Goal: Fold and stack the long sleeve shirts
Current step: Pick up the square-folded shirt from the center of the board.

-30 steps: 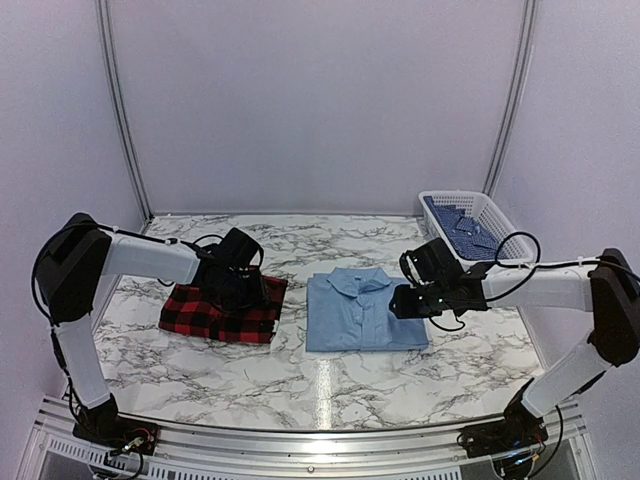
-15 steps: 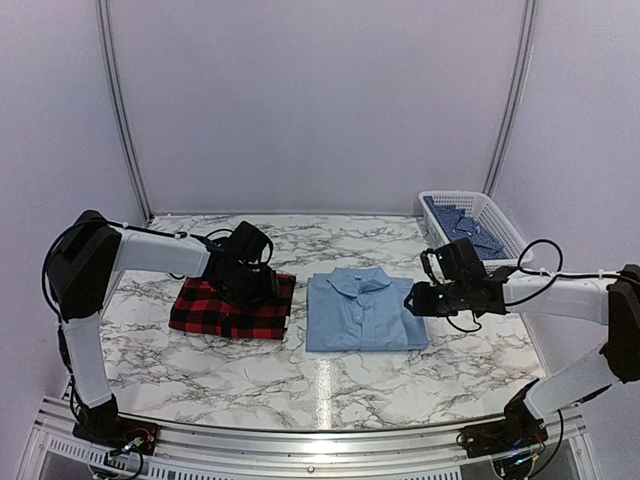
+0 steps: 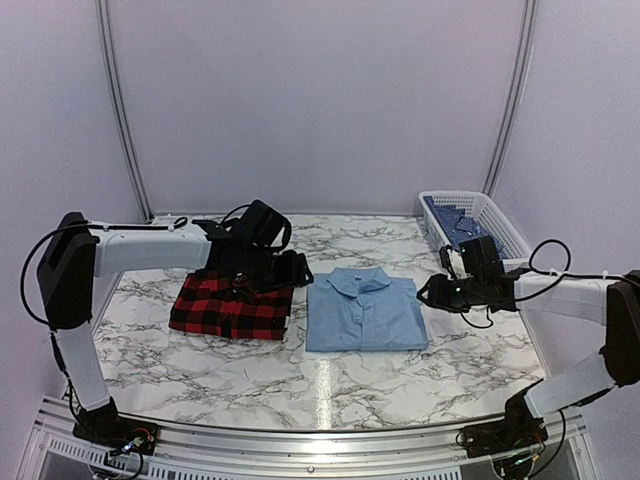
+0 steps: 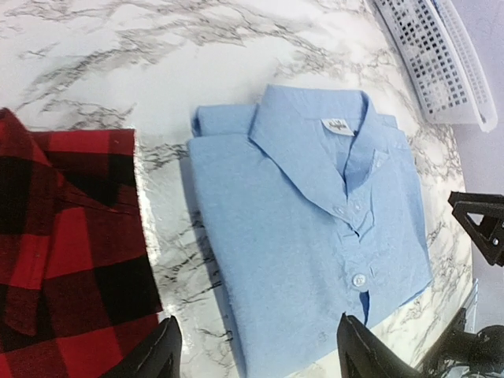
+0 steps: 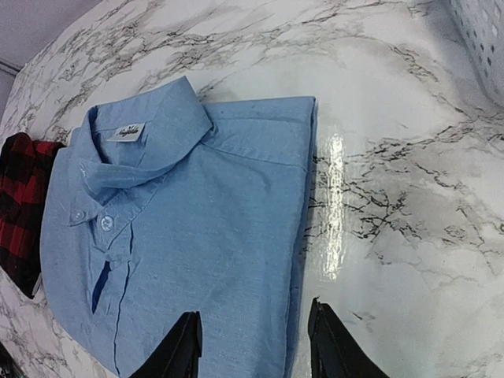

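I will move my right gripper down and to the left in the top view next, onto the blue shirt's basket-side edge, because that edge runs between its open fingers.
The light blue long sleeve shirt lies folded at the table's middle, collar away from the arms; it also fills the left wrist view and the right wrist view. The red-and-black plaid shirt lies folded to its left, a narrow strip of marble between them. My left gripper hovers open over the plaid shirt's right edge, its fingers astride that gap and the blue shirt's left edge, holding nothing. Just off the blue shirt's right edge, my right gripper stands open and empty, fingers straddling that edge.
A white slotted basket stands at the back right corner with dark blue patterned cloth inside; its rim shows in both wrist views. Marble tabletop lies bare in front of the shirts. Walls enclose the back and sides.
My left gripper has moved right from above the plaid shirt to its right edge and opened wider; the plaid shirt shifted slightly right. My right gripper drew back rightward off the blue shirt.
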Controlling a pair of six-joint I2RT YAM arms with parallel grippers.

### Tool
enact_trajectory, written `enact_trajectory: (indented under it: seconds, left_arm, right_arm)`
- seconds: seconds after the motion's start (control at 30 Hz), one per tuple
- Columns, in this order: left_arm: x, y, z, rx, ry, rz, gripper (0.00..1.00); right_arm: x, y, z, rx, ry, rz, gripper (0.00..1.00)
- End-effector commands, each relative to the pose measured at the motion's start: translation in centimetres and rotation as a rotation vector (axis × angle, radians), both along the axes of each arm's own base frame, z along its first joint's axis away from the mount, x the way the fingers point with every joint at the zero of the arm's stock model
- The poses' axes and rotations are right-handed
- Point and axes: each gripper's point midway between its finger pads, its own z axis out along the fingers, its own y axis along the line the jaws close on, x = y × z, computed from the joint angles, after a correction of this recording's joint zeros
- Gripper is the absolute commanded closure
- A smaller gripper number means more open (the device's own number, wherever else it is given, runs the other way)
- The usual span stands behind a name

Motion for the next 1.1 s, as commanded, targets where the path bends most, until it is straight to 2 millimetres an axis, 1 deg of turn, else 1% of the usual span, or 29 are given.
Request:
enact_trajectory:
  seconds: [0.0, 0.07, 0.17, 0.3, 0.4, 0.5, 0.67, 0.8, 0.97, 1.07]
  left_arm:
    - [-1.3, -2.0, -3.1, 0.026, 0.074, -0.051, 0.32]
    - [-1.3, -2.7, -3.8, 0.028, 0.086, -0.060, 0.34]
    - [-1.3, -3.2, -5.0, 0.037, 0.103, -0.061, 0.35]
    - [-1.1, -3.5, -6.2, 0.055, 0.113, -0.059, 0.37]
    - [-1.1, -3.5, -7.7, 0.074, 0.133, -0.057, 0.39]
    - [-1.0, -3.6, -8.7, 0.086, 0.144, -0.054, 0.42]
    - [-0.8, -4.1, -9.6, 0.100, 0.147, -0.057, 0.44]
    - [-0.6, -4.3, -10.2, 0.111, 0.146, -0.043, 0.47]
    - [-0.6, -4.0, -10.7, 0.147, 0.136, 0.005, 0.53]
    - [-0.8, -4.0, -11.2, 0.166, 0.140, 0.020, 0.55]
  right_arm:
    - [0.8, 0.5, 0.4, 0.044, -0.023, 0.027, 0.57]
    - [0.8, 0.4, -0.2, 0.044, -0.016, 0.027, 0.57]
    - [0.8, 0.4, -1.2, 0.035, 0.003, 0.029, 0.57]
    - [0.8, 0.2, -2.7, 0.021, 0.028, 0.024, 0.57]
    - [0.9, -0.1, -3.6, 0.005, 0.037, 0.018, 0.57]
    - [1.0, -0.4, -4.5, -0.022, 0.052, 0.010, 0.57]
    - [1.3, -0.6, -5.7, -0.045, 0.069, 0.012, 0.57]
    - [1.1, -0.4, -6.7, -0.051, 0.099, 0.019, 0.57]
    - [1.4, 0.2, -7.1, -0.080, 0.101, 0.029, 0.58]
    - [1.4, 0.7, -7.2, -0.108, 0.103, 0.036, 0.59]
